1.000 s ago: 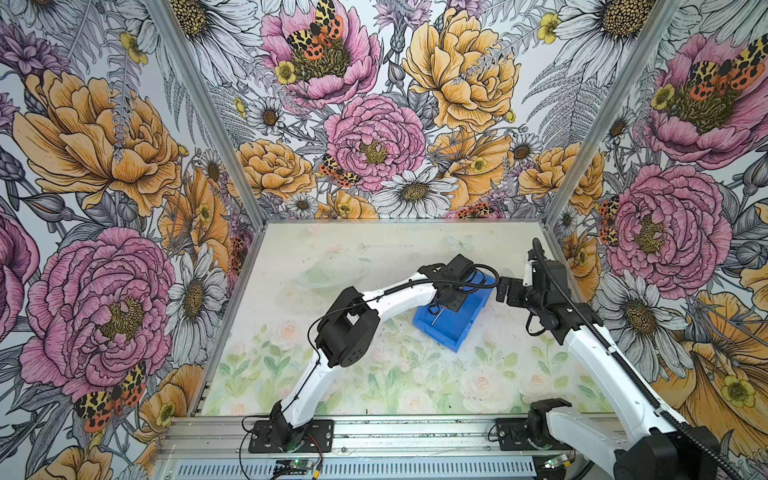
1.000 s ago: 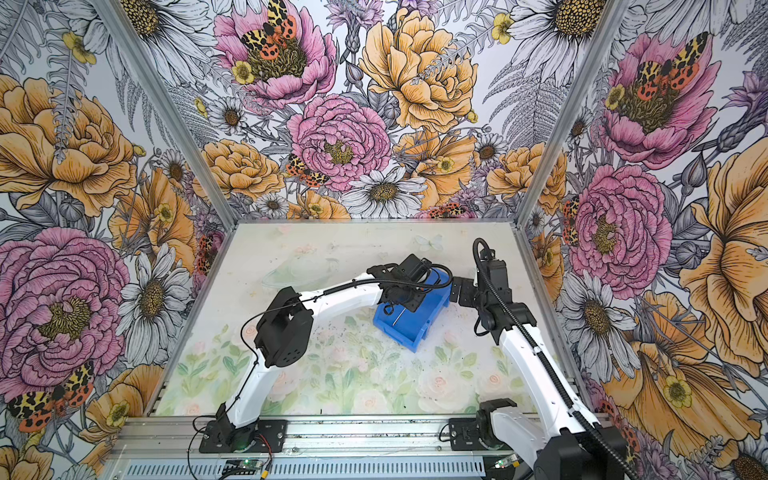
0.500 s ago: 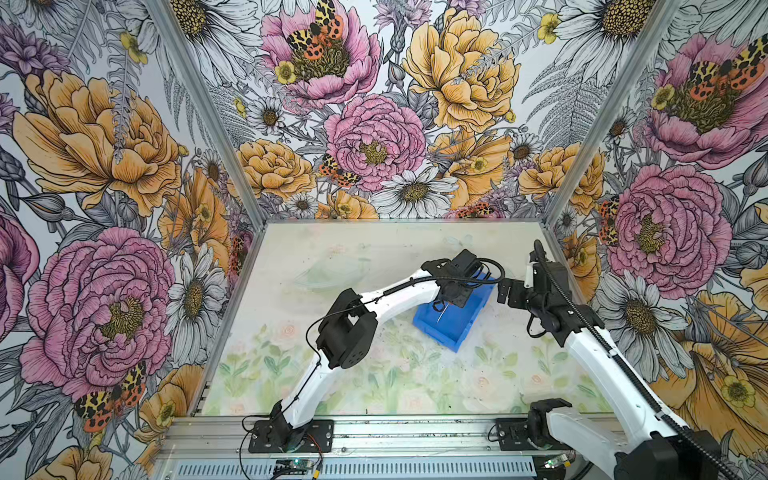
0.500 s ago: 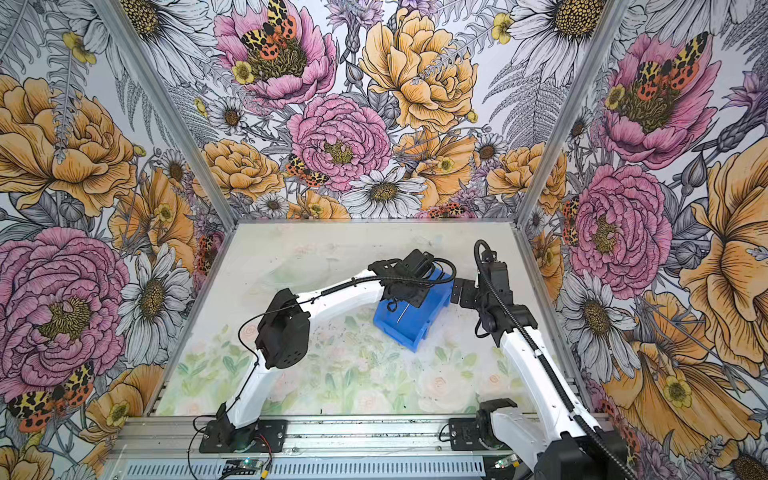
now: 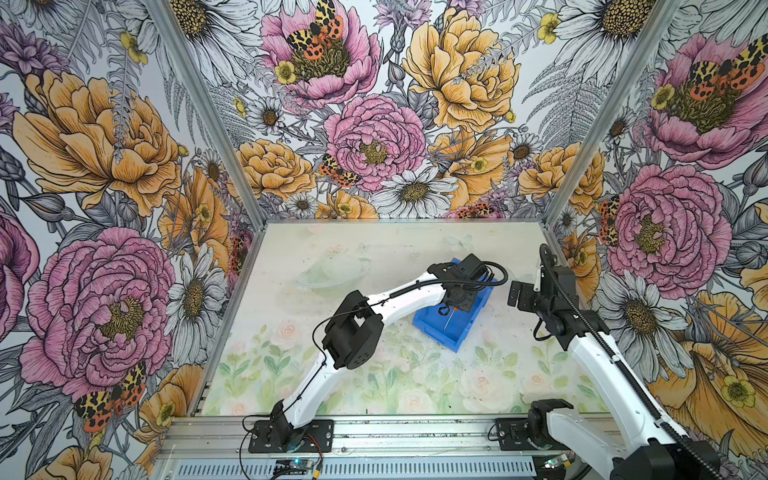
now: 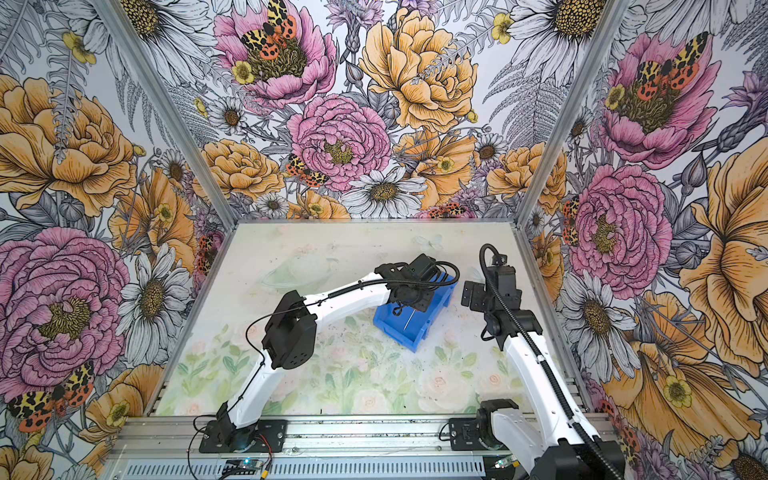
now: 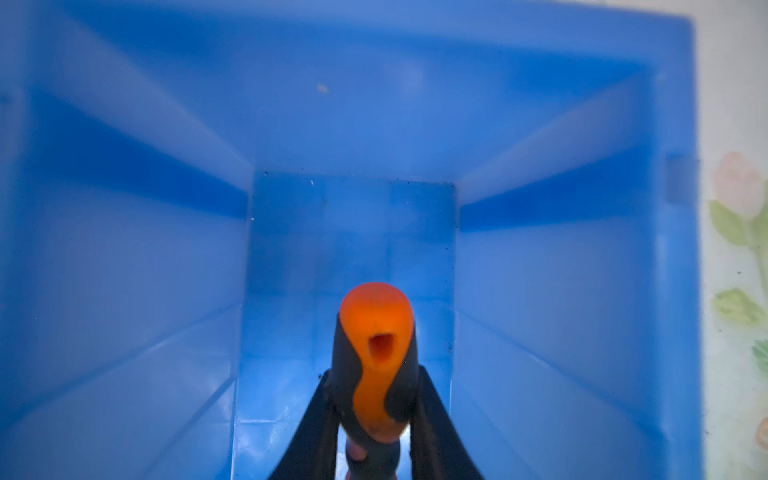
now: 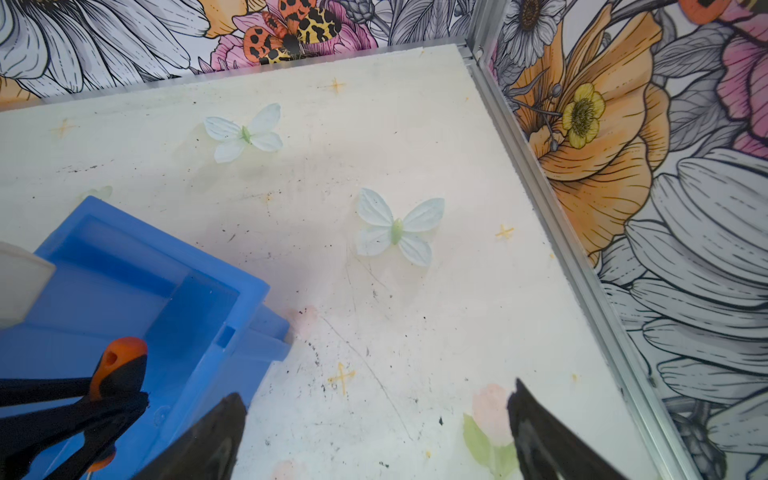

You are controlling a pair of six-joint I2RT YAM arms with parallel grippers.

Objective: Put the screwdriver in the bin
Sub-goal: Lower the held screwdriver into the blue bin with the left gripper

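Observation:
The screwdriver's handle hangs above the bin's bottom, so next my left gripper needs to lower the screwdriver between the bin's sides onto that bottom and let it go there.
The blue bin (image 5: 457,332) (image 6: 417,332) sits right of the table's middle. My left gripper (image 5: 451,305) (image 6: 409,306) hangs over its inside, shut on the screwdriver. In the left wrist view the orange-and-black handle (image 7: 376,357) is clamped between the black fingers of the left gripper (image 7: 375,374), above the bin floor (image 7: 349,232). The thin silver shaft (image 5: 449,321) points down toward the bin's near end in a top view. The right wrist view shows the handle (image 8: 120,365) inside the bin (image 8: 124,270). My right gripper (image 8: 376,390) (image 5: 518,293) stands open and empty just right of the bin.
The aluminium frame of the right wall (image 8: 582,249) runs close beside the right arm. Pale butterflies (image 8: 397,228) are printed on the table behind the bin. The arm bases stand on a metal rail (image 5: 415,432) along the front edge.
The left gripper has shifted only slightly over the bin, with the screwdriver held throughout. The right arm has barely moved.

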